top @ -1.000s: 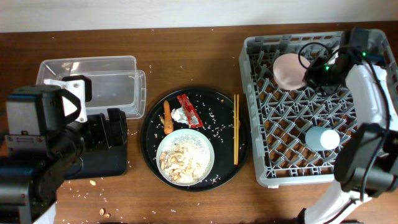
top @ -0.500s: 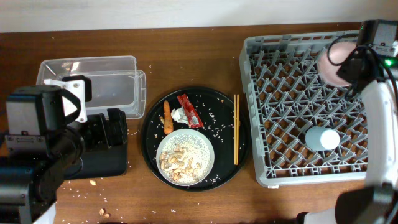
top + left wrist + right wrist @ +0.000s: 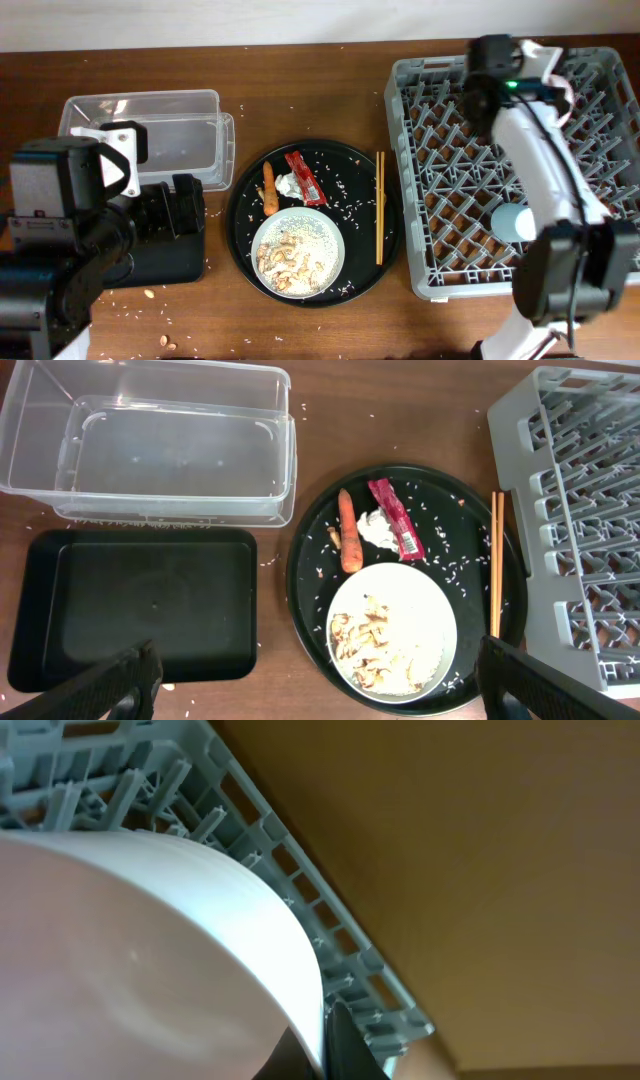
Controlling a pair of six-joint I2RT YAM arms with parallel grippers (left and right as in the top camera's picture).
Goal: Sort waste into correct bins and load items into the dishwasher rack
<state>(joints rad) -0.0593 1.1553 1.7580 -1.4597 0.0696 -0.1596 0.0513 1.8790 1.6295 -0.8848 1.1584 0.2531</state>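
Observation:
My right gripper lowers the bowl (image 3: pixel 130 950), already tilted over the dishwasher rack's far wires below, onto them next and releases the bowl's rim.
My right gripper (image 3: pixel 325 1042) is shut on the rim of the pink bowl and holds it tilted over the far part of the dishwasher rack (image 3: pixel 440 230). In the overhead view the right arm (image 3: pixel 525 120) hides most of the pink bowl. The light-blue cup (image 3: pixel 515 220) lies in the rack. My left gripper (image 3: pixel 320 695) is open and empty above the table's left. The white bowl (image 3: pixel 392 628) holds rice and peanuts. The carrot (image 3: pixel 347 532), the tissue (image 3: pixel 376 528) and the red wrapper (image 3: pixel 397 531) lie beside it. The chopsticks (image 3: pixel 495 560) lie at the tray's right.
The white bowl and the waste sit on a large round black tray (image 3: pixel 245 225). The clear tub (image 3: pixel 170 450) stands at the back left, with the shallow black tray (image 3: pixel 140 600) in front of it. Loose rice and peanuts lie on the table near the front left.
The right arm has swung the pink bowl from the rack's back middle towards its back right, and the wrist has turned over the rack's far edge. The left arm has not moved.

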